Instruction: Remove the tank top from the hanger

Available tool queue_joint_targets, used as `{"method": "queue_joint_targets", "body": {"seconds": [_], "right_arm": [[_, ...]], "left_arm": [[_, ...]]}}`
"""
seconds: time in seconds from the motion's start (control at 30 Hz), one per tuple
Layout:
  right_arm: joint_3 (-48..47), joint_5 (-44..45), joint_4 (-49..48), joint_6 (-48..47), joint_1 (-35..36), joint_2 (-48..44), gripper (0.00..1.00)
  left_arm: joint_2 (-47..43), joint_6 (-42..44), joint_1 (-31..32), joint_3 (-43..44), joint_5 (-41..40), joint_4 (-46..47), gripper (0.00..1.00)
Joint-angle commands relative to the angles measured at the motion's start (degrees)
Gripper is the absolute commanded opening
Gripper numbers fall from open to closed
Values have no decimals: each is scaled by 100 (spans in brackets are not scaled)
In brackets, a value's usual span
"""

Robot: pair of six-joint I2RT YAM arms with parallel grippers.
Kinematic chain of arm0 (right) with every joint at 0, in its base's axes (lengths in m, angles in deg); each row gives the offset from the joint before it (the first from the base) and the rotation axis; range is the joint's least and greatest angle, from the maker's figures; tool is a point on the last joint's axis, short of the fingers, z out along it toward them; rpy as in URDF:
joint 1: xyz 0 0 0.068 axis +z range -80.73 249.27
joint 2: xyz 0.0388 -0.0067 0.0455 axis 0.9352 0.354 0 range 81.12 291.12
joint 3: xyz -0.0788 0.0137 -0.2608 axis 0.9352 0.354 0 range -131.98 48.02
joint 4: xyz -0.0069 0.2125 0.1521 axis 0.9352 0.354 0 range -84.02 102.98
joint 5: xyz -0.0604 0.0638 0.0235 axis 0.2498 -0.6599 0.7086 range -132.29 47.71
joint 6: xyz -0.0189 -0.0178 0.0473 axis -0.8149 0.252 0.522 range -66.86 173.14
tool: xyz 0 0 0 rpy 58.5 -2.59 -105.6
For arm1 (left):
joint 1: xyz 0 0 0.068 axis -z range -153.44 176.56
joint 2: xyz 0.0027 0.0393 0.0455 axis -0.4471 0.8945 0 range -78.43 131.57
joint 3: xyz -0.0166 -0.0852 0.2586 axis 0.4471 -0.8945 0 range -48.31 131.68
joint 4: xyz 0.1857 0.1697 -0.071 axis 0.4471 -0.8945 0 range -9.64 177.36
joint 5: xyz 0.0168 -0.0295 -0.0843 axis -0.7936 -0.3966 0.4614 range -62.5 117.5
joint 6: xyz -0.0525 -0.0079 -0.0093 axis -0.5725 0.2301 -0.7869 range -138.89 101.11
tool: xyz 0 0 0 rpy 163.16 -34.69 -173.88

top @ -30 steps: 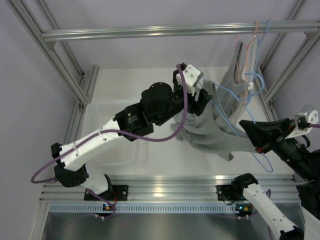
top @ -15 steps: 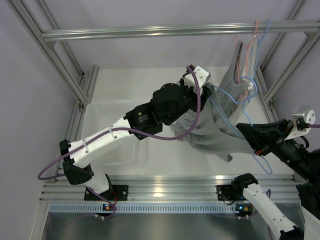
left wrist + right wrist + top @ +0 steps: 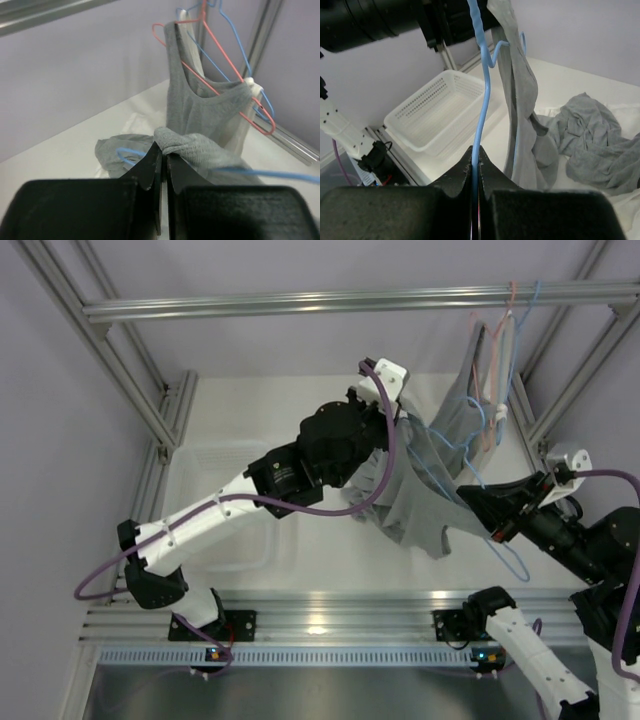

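I need to lift my left gripper away from the blue hanger next, because the wire still runs under the cloth. Then I need to lower it over the table beside the loose garments.
The grey tank top hangs on a blue wire hanger between my two arms. My left gripper is shut on a bunched fold of the tank top near its upper edge; the pinch shows at the left gripper, and the blue hanger runs off to the right under the cloth. My right gripper is shut on the hanger wire. In the right wrist view the right gripper clamps the hanger, with the tank top draped just to its right.
A second grey tank top hangs on a red hanger from the overhead rail at the back right. A white mesh basket stands on the table at the left. Loose grey garments lie on the table.
My left gripper has gone from open to shut on the tank top's fold. The right gripper has pulled the hanger leftward and slightly down, bunching the cloth.
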Motion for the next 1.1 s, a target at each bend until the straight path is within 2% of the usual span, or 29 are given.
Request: {"method": "queue_joint_targets", "body": {"seconds": [0.0, 0.1, 0.17, 0.23, 0.37, 0.43, 0.53, 0.6, 0.67, 0.77, 0.83, 1.07], "right_arm": [[48, -483, -258, -248, -111, -84, 0], [92, -211, -284, -249, -111, -312, 0], [48, -263, -293, -319, -111, -383, 0], [-13, -342, -311, -345, -111, -515, 0], [-40, -377, -591, -328, -111, -796, 0], [39, -674, -767, -275, -111, -937, 0], [118, -1202, -1048, -214, -111, -999, 0], [171, -1090, -1224, -126, -111, -1069, 0], [162, -827, -1286, -47, -111, -1095, 0], [180, -458, -1453, 59, -111, -1122, 0], [346, -168, -1794, 181, -111, -1209, 0], [1058, -88, -2727, 559, -111, -1061, 0]], "left_arm": [[-182, -7, -16, 497, -898, 341, 0], [-138, -24, -122, 691, -1399, 341, 0], [-95, -95, -332, 796, -1445, 262, 0], [-24, -446, -630, 1086, -1280, -124, 0], [151, -569, -869, 1420, -972, -494, 0], [204, -657, -939, 1569, -761, -669, 0], [389, -745, -992, 1885, -102, -976, 0], [468, -824, -992, 1904, 633, -1047, 0], [477, -956, -983, 1800, 1014, -1109, 0], [407, -1193, -983, 1353, 1533, -1109, 0], [372, -1325, -940, 1079, 2174, -1101, 0], [21, -1852, -711, 33, 3361, -732, 0]]}}
